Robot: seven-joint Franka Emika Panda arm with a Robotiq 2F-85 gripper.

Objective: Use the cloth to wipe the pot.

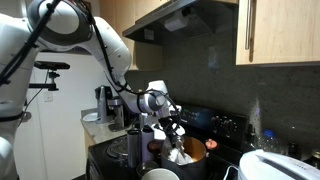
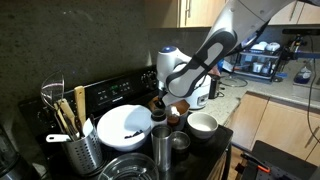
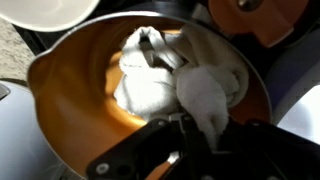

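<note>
The gripper rises from the pot (image 1: 198, 150) next, comes back and lowers at the stove's front edge by the metal cups. It releases the cloth there, since that edge is clear.
The pot (image 3: 70, 95) is round with an orange-brown inside and fills the wrist view. A white crumpled cloth (image 3: 170, 70) lies inside it. My gripper (image 3: 195, 135) is shut on a fold of the cloth, which runs down between the black fingers. In an exterior view the gripper (image 1: 176, 140) reaches down into the pot (image 1: 198, 150) on the stove with the cloth (image 1: 180, 156) showing white under it. In the other exterior view the gripper (image 2: 165, 98) is over the pot (image 2: 178, 108), partly hidden behind my arm.
A white bowl (image 2: 124, 124), a smaller white bowl (image 2: 203, 123), metal cups (image 2: 163, 143) and a utensil holder (image 2: 70, 140) crowd the stove top. A coffee maker (image 1: 108, 105) stands on the counter. A rice cooker (image 1: 285, 165) sits nearby. A range hood (image 1: 190, 15) hangs overhead.
</note>
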